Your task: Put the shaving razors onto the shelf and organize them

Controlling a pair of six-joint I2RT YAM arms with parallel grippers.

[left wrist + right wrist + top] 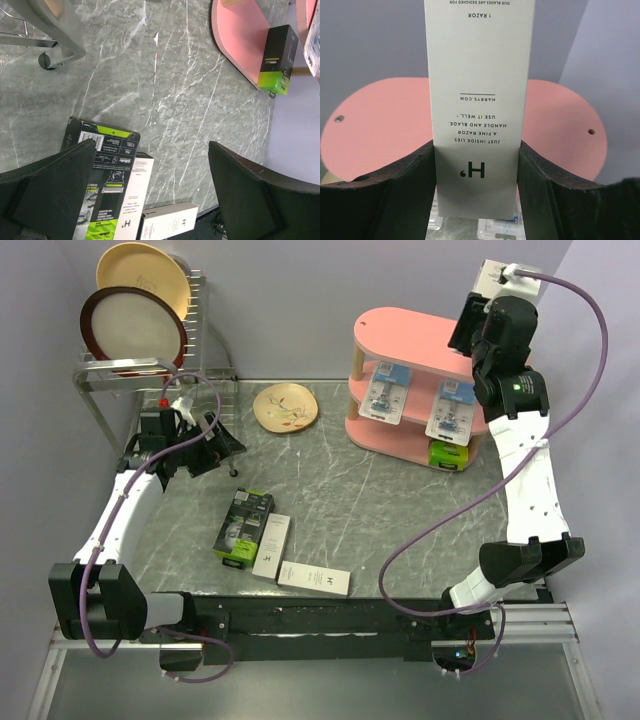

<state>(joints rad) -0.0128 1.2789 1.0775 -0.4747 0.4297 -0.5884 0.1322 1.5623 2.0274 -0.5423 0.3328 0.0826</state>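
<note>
The white razor box goes down and toward the right in the wrist view next. My right gripper releases it on the top board's wall-side end (557,131), which is bare.
The pink shelf (420,330) stands at the back right. My right gripper (480,305) is shut on a slim white razor box (477,125), held upright over the pink top board (380,125). Two blue-white blister cards (385,392) (445,415) lean on the middle tier. A black-and-green box (448,453) stands on the bottom board (240,40). On the table lie another black-and-green box (243,525) and two white boxes (272,545) (314,578). My left gripper (222,448) hangs open above the table, up and left of them, holding nothing.
A wire dish rack (140,360) with plates stands at the back left; its foot (50,57) shows in the left wrist view. A small patterned dish (285,406) lies between rack and shelf. A purple cable (440,525) loops from the right arm over the table.
</note>
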